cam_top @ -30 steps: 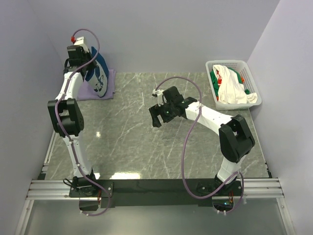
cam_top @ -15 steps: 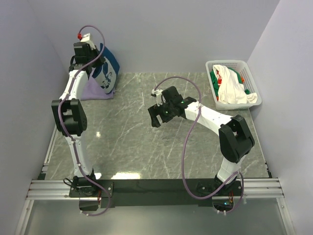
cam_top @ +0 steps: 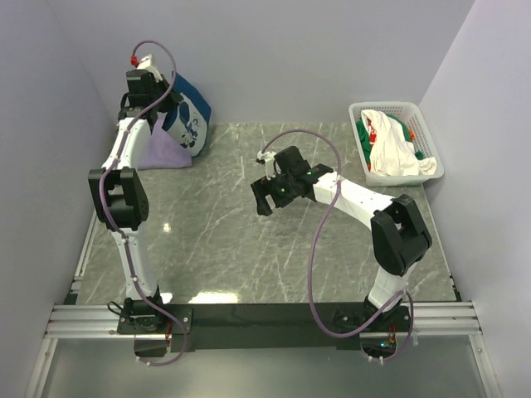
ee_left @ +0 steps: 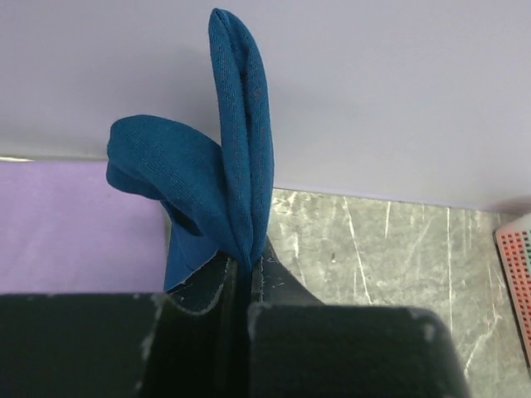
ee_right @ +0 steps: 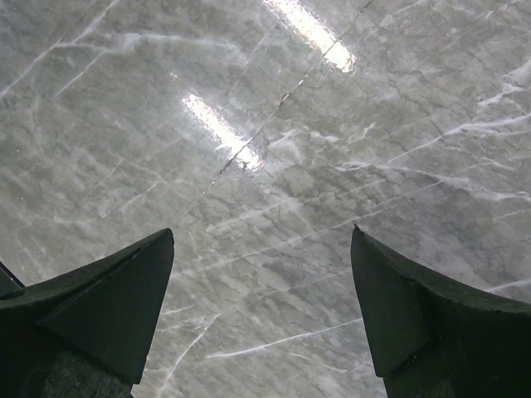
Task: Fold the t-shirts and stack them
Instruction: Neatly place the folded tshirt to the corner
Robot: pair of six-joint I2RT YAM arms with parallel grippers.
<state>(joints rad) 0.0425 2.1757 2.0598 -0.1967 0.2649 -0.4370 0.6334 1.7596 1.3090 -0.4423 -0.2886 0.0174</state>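
Note:
My left gripper still holds the navy-blue t-shirt (cam_top: pixel 187 118) up. It should go down toward the pale lavender t-shirt (cam_top: pixel 159 152), which lies folded below it, and let go of the cloth.
My left gripper (cam_top: pixel 158 95) is raised at the far left corner, shut on the dark navy-blue t-shirt (cam_top: pixel 187 118), which hangs from it with a white print showing. In the left wrist view the navy cloth (ee_left: pixel 236 157) is pinched between the shut fingers. The pale lavender t-shirt (cam_top: pixel 159 152) lies folded flat on the table under it, also in the left wrist view (ee_left: pixel 75 224). My right gripper (cam_top: pixel 265 197) is open and empty over the table's middle; its view shows only marble (ee_right: pixel 265 274). White and green t-shirts (cam_top: pixel 392 149) lie heaped in the basket.
A white plastic lattice basket (cam_top: pixel 436 156) stands at the far right corner; its edge shows in the left wrist view (ee_left: pixel 516 274). Walls close in the table at the left, back and right. A metal rail runs along the near edge (cam_top: pixel 265 315).
My left gripper has lifted the navy t-shirt higher and carried it to the right, so it now hangs off the lavender tee's right side. The right arm has barely moved.

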